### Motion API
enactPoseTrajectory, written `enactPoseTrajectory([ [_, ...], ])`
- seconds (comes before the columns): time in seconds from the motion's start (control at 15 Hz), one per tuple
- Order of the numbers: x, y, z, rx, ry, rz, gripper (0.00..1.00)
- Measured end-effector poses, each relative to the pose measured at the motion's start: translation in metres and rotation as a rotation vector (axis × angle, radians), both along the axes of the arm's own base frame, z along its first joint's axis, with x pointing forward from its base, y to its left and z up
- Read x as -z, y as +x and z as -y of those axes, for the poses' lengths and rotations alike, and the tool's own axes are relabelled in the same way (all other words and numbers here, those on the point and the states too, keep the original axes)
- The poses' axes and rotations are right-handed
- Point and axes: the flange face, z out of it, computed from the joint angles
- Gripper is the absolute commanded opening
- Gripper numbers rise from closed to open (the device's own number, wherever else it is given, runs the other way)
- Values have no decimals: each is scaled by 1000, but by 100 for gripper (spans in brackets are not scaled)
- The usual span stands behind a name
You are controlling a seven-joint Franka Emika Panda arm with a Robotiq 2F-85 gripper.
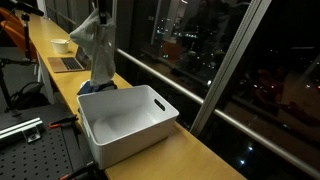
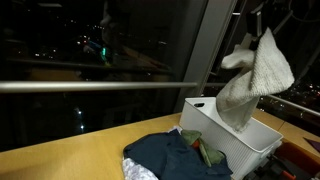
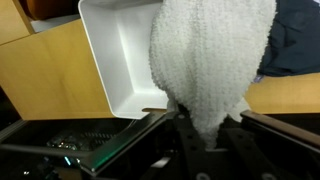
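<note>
I need to carry the hanging white towel away from the bin next and over the heap with my gripper, because the dark blue garment (image 2: pixel 175 155) lies heaped beside the bin.
My gripper (image 3: pixel 205 140) is shut on a white terry towel (image 3: pixel 210 60), which hangs down from the jaws. In both exterior views the towel (image 1: pixel 90 35) (image 2: pixel 255 75) dangles in the air over the far edge of a white plastic bin (image 1: pixel 125 125) (image 2: pixel 240 135). The bin (image 3: pixel 115 60) looks empty inside. A dark blue garment (image 2: pixel 175 155) lies heaped on the wooden counter beside the bin; it also shows in an exterior view (image 1: pixel 100 80) and in the wrist view (image 3: pixel 295 40).
The bin stands on a long wooden counter (image 1: pixel 190 155) along a dark window with a metal rail (image 2: pixel 90 87). A laptop (image 1: pixel 68 64) and a white bowl (image 1: pixel 60 44) sit farther along the counter. A white patterned cloth (image 2: pixel 140 172) lies by the blue garment.
</note>
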Motion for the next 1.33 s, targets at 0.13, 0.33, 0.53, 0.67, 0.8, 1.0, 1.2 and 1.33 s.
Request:
enactPoseTrajectory([
  [0.13,-21,-5,-31,-34,-29,19,4],
  [0.33,-30,4,-64,-74,-52,24,4],
  [0.53,-10,24,-84,-91,-42,-4,10],
  [0.67,12,38,-93,-97,-29,-32,43],
  [0.8,37,46,-104,-100,31,-75,57],
  [1.0,59,46,-120,-93,164,-142,78],
  [1.2,70,41,-120,-74,271,-187,99],
  [1.33,82,42,-110,-86,305,-189,100],
])
